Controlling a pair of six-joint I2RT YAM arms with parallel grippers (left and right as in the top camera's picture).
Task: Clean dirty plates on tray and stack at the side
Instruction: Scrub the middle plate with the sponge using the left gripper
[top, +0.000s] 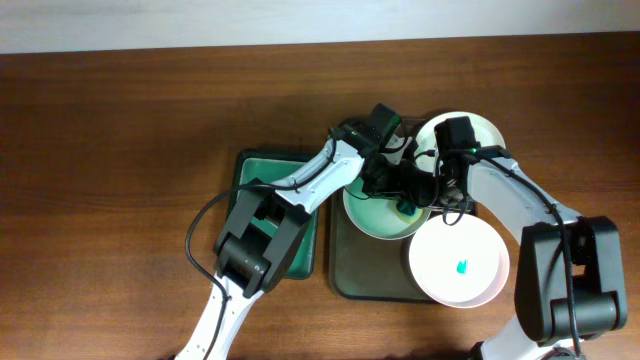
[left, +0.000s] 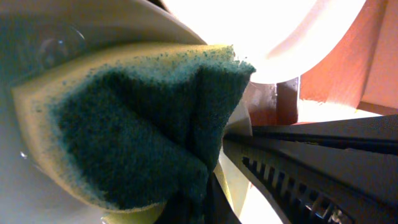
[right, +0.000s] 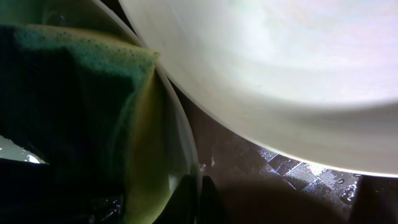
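The middle plate rises in my right gripper next, then goes down to the dark tray's bottom below the gripper. The plate's rim comes free once it is supported.
Three white plates show in the overhead view. The middle plate (top: 372, 218) rests partly on the dark tray (top: 345, 282). My left gripper (top: 404, 204) is shut on a yellow-green sponge (left: 137, 124) and presses it onto this plate's face (left: 37, 186). My right gripper (top: 440, 198) is shut on the same plate's rim (right: 181, 146), with the fingertips (right: 200, 194) pinching its edge. A second plate (top: 458, 262) with a teal smear lies at the tray's front right. A third plate (top: 485, 130) lies behind, partly hidden by the right arm.
A smaller bright green tray (top: 252, 168) sits to the left of the dark tray, under the left arm. Bare brown table (top: 110, 150) lies all round. The dark tray's patterned floor (right: 280, 180) shows in the right wrist view, under another plate (right: 280, 62).
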